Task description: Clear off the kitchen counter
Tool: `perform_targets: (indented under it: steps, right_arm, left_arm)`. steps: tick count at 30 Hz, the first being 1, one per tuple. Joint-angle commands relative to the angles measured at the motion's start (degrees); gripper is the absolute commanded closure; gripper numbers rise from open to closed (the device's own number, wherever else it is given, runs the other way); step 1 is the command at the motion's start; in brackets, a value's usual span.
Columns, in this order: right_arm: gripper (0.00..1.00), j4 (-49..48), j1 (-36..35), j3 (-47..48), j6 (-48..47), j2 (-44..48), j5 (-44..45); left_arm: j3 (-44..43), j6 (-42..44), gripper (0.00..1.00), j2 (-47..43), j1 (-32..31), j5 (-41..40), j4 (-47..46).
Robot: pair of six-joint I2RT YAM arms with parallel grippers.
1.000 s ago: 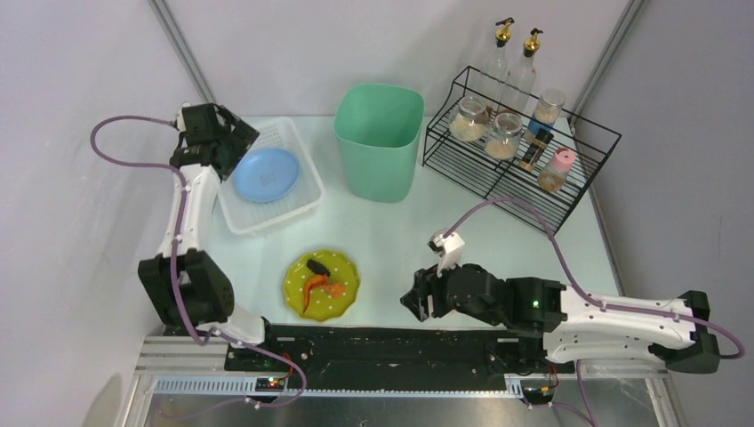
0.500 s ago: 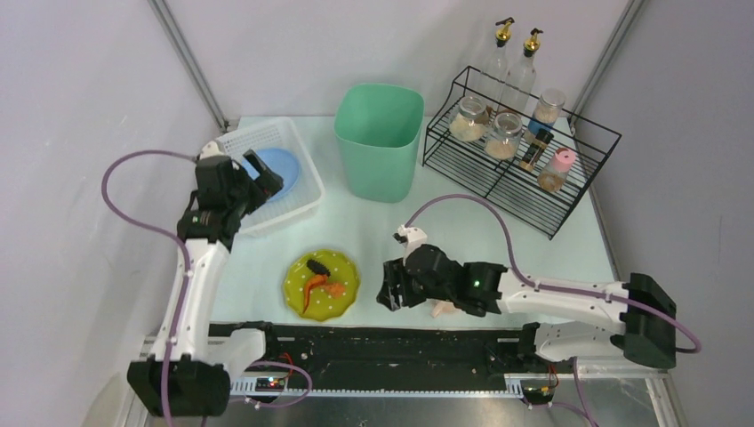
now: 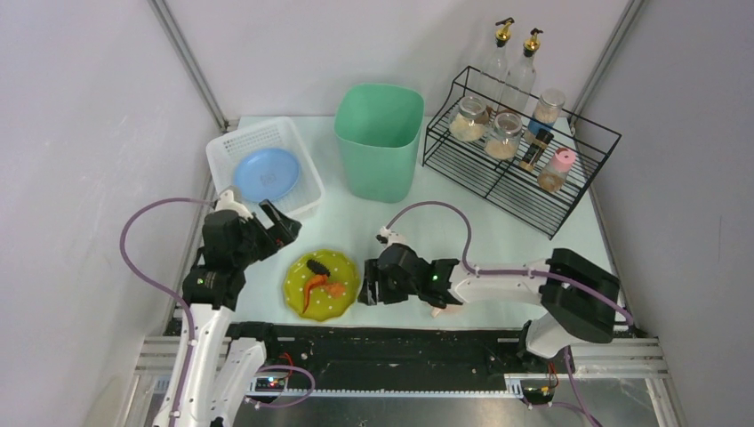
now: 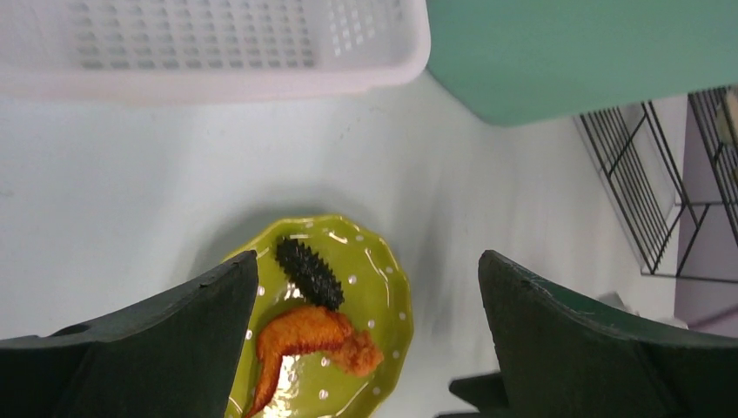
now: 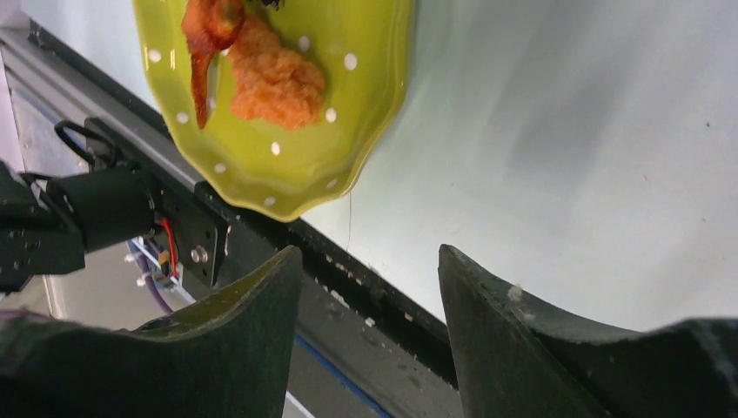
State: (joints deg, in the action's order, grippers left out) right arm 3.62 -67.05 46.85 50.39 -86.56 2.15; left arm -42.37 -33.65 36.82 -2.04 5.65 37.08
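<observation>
The plate's nearest rim point(image 3: 357, 285) point(image 5: 381, 132) is below the right gripper and to its left in the top view, so the robot should next lower its right gripper across to it, with one finger inside.
A yellow-green dotted plate point(image 3: 321, 285) sits near the front of the pale kitchen counter point(image 3: 427, 231). It holds a black spiky piece point(image 3: 316, 265) and an orange fried wing point(image 3: 320, 286). My left gripper point(image 3: 281, 233) is open and empty, just left of and above the plate. In the left wrist view the plate point(image 4: 383, 305) lies between and below the fingers point(image 4: 165, 348). My right gripper point(image 3: 365, 290) is open and empty, close to the plate's right rim. In the right wrist view the plate point(image 5: 287, 165) lies ahead of the gripper point(image 5: 367, 252).
A white perforated basket point(image 3: 227, 151) holds a blue plate point(image 3: 265, 174) at the back left. A green bin point(image 3: 380, 138) stands at the back centre. A black wire rack point(image 3: 533, 191) with jars and bottles is at the back right. A small pale object point(image 3: 440, 310) lies partly under my right arm.
My left gripper has drawn back from the basket toward the yellow-green plate. My right gripper has moved left to the plate's right rim. Both stay open.
</observation>
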Motion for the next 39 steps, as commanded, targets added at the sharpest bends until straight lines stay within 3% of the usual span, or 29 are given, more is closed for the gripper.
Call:
perform_targets:
  steps: [1, 14, 23, 31, 38, 39]
  right_arm:
    - [0.38, -5.9, 0.7, 3.6, 4.1, -3.8, 1.0]
    - [0.38, -10.3, 2.2, 5.6, 12.0, -14.7, 3.5]
    - [0.45, -11.9, 2.9, 6.2, 15.4, -19.0, 1.7]
    - [0.64, -10.5, 3.5, 6.3, 15.5, -20.3, 2.0]
    - [0.9, -9.2, 3.9, 6.8, 15.0, -21.9, 1.8]
    - [0.98, -9.3, 4.1, 6.9, 14.8, -22.0, 1.5]
  left_arm:
    - [2.5, -1.1, 0.0, -1.3, -0.3, 6.7, -0.3]
    - [6.0, -1.5, 0.0, -5.7, -0.3, 9.8, -0.4]
    - [5.9, 0.1, 0.0, -5.6, -0.3, 10.9, -0.4]
    - [5.8, 0.9, 0.0, -4.1, -0.3, 12.0, -0.4]
    - [5.7, 1.2, 0.0, -4.0, -0.3, 12.7, -0.4]
    - [5.7, 1.2, 0.0, -4.2, -0.3, 12.7, -0.4]
